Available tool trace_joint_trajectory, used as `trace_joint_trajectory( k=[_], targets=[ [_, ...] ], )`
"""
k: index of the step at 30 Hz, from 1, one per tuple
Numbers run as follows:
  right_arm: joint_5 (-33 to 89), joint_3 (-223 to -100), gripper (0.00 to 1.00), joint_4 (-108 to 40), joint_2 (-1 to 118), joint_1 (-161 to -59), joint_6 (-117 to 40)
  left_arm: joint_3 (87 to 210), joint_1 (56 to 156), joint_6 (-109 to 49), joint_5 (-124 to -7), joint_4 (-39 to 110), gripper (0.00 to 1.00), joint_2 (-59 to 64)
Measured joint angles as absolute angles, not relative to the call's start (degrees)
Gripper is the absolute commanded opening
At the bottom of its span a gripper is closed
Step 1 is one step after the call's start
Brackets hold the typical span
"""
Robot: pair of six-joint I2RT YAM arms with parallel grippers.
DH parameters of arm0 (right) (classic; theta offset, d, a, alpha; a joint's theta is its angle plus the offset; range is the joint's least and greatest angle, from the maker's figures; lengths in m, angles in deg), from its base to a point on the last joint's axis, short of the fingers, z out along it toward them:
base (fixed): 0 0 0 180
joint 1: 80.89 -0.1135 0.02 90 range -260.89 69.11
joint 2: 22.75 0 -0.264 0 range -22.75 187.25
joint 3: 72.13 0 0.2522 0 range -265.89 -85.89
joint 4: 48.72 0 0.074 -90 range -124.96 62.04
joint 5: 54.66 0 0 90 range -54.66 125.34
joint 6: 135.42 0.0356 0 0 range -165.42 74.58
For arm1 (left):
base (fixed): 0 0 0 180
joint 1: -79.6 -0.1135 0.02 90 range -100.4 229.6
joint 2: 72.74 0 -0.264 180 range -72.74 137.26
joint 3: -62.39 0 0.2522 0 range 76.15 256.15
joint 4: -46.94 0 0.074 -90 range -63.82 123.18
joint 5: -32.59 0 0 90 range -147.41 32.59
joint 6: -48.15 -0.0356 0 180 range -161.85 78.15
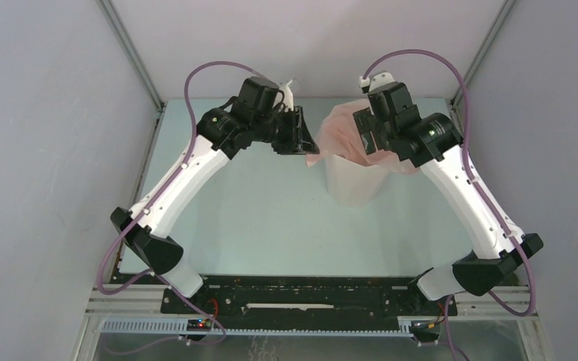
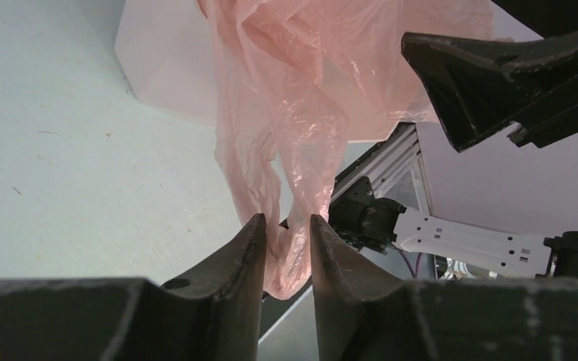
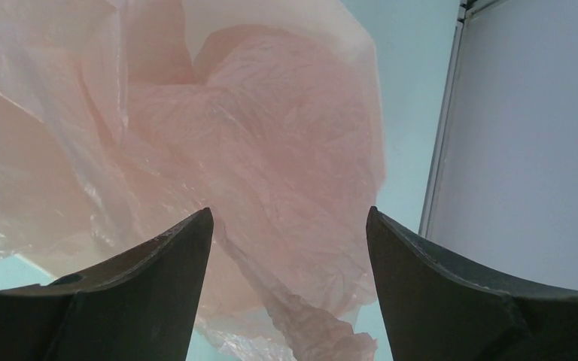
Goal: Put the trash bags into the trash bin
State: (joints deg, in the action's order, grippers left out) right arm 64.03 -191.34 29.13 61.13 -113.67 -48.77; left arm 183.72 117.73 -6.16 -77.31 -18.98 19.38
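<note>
The crumpled trash bag is just beyond my gripper's open fingers. Next, my right gripper moves toward the trash bag's edge by the side (image 1: 404, 160) (image 3: 357, 214) and closes there.
The white faceted trash bin (image 1: 354, 184) stands at the back middle of the table. The pale-pink trash bag (image 1: 336, 128) is draped over its rim and spills down both sides. My left gripper (image 1: 301, 135) is at the bin's left side. In the left wrist view it (image 2: 286, 222) is shut on a hanging strand of the bag (image 2: 301, 90), with the bin (image 2: 165, 68) behind. My right gripper (image 1: 365, 135) hovers over the bin's mouth. In the right wrist view it (image 3: 290, 214) is open, with the crumpled bag (image 3: 271, 135) just beyond its fingertips.
Grey enclosure walls (image 1: 60, 113) close in the left, right and back. The pale-green table top (image 1: 256, 218) lies in front of the bin. The right gripper's black finger (image 2: 497, 68) shows in the left wrist view, close above the bag.
</note>
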Motion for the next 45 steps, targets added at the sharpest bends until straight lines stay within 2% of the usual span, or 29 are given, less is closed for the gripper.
trace_joint_trajectory(
  k=[3, 6, 8, 11, 13, 18, 24, 29, 38, 45],
  targets=[
    [63.7, -189.6, 0.83, 28.9, 60.0, -113.7, -48.9, 183.7, 117.7, -5.8, -77.2, -19.0, 0.15, 19.5],
    [64.5, -187.9, 0.71, 28.4, 59.1, -113.7, -49.0, 183.7, 117.7, -5.8, -77.1, -19.0, 0.02, 19.5],
    [65.8, -187.5, 0.56, 27.8, 59.1, -113.6, -49.2, 183.7, 117.7, -5.8, -77.0, -19.1, 0.00, 19.6],
    [67.5, -187.3, 0.18, 25.5, 59.1, -113.0, -49.0, 183.8, 117.7, -5.9, -76.0, -20.0, 0.00, 20.1],
    [67.9, -187.3, 0.01, 23.8, 59.1, -112.2, -48.8, 184.0, 117.7, -6.2, -74.5, -21.0, 0.00, 20.5],
    [64.4, -187.9, 0.00, 21.3, 59.4, -106.2, -46.2, 186.3, 117.7, -7.9, -66.9, -23.2, 0.00, 21.1],
    [54.0, -191.4, 0.00, 20.2, 62.2, -95.3, -40.2, 190.2, 117.7, -10.5, -55.7, -23.4, 0.00, 21.1],
    [46.4, -193.7, 0.00, 19.9, 65.7, -91.4, -36.7, 190.9, 117.3, -13.0, -48.6, -22.1, 0.00, 21.6],
    [36.4, -199.1, 0.01, 19.6, 72.7, -84.9, -31.3, 190.9, 113.4, -14.5, -46.3, -19.7, 0.00, 23.0],
    [33.8, -202.6, 0.01, 19.6, 75.4, -82.9, -29.6, 191.3, 111.4, -14.4, -48.6, -16.8, 0.00, 25.1]
  ],
)
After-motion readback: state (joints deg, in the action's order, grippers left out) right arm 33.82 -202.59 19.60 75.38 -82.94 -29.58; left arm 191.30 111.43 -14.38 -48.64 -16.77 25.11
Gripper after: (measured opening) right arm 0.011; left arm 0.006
